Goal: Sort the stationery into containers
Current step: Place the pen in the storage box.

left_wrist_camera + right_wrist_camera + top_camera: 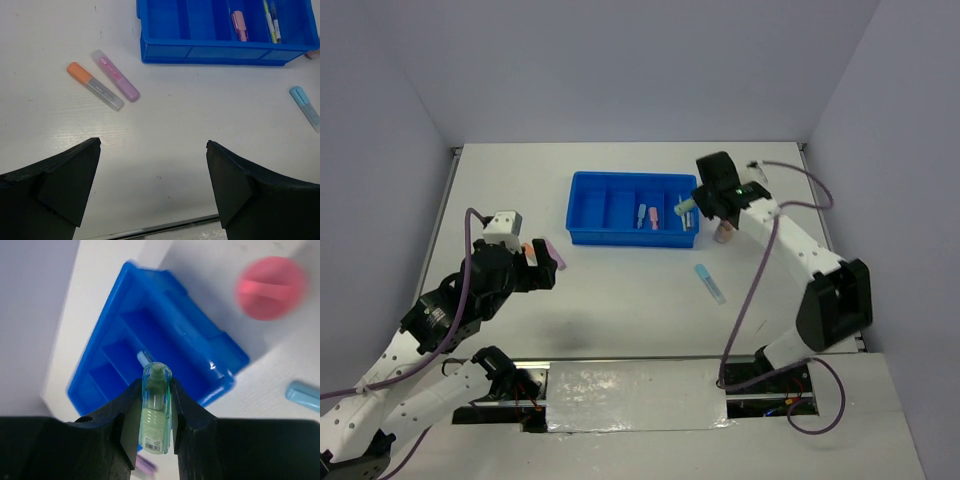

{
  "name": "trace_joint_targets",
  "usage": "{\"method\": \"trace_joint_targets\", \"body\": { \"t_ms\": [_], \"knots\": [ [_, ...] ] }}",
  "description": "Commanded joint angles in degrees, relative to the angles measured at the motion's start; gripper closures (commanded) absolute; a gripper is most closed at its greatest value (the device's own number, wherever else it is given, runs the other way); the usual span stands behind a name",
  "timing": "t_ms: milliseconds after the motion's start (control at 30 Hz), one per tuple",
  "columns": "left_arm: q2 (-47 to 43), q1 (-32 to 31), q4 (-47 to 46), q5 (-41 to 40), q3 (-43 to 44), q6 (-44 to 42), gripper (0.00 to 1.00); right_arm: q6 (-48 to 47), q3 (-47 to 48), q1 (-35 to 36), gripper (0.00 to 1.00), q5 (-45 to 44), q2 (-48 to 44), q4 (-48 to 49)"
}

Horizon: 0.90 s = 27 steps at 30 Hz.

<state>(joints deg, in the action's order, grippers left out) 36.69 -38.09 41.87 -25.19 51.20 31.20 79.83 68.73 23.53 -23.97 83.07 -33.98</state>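
Observation:
My right gripper needs to turn and move outward and to the left in the top view, over the tray's section with the pink and blue markers.
My right gripper (156, 386) is shut on a green marker (156, 412) and holds it above the right end of the blue tray (220, 347); from above, the gripper (687, 210) is over the tray's (590, 190) right compartments. A pink marker (239, 25) and thin yellow and white pens (270, 20) lie in the tray (215, 52). My left gripper (153, 142) is open and empty, above bare table. An orange marker (94, 85) and a purple marker (116, 76) lie side by side just beyond it.
A light blue marker (710, 283) lies on the table in front of the tray's right end; it also shows in the left wrist view (306, 106). A pink-capped glue stick (270, 288) stands right of the tray (723, 234).

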Motion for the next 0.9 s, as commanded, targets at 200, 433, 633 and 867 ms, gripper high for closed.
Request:
{"method": "trace_joint_targets", "body": {
  "t_ms": [200, 433, 633, 867],
  "knots": [
    [0.6, -0.4, -2.1, -0.4, -0.1, -1.3, 0.01, -48.5, 31.2, 3.8, 1.0, 16.9, 27.7, 12.8],
    [0.8, -0.5, -2.4, -0.1, -0.1, -1.4, 0.01, -55.1, 34.5, 3.9, 0.87, 18.0, 34.2, 11.4],
    [1.5, -0.5, -2.3, 0.0, -0.1, -1.5, 0.01, -57.2, 33.3, 4.0, 0.52, 20.8, 34.6, 11.7],
    [2.2, -0.4, -2.1, -0.5, 0.0, -1.4, 0.01, -59.3, 35.5, 4.1, 0.06, 23.7, 28.6, 9.2]
  ]
}}
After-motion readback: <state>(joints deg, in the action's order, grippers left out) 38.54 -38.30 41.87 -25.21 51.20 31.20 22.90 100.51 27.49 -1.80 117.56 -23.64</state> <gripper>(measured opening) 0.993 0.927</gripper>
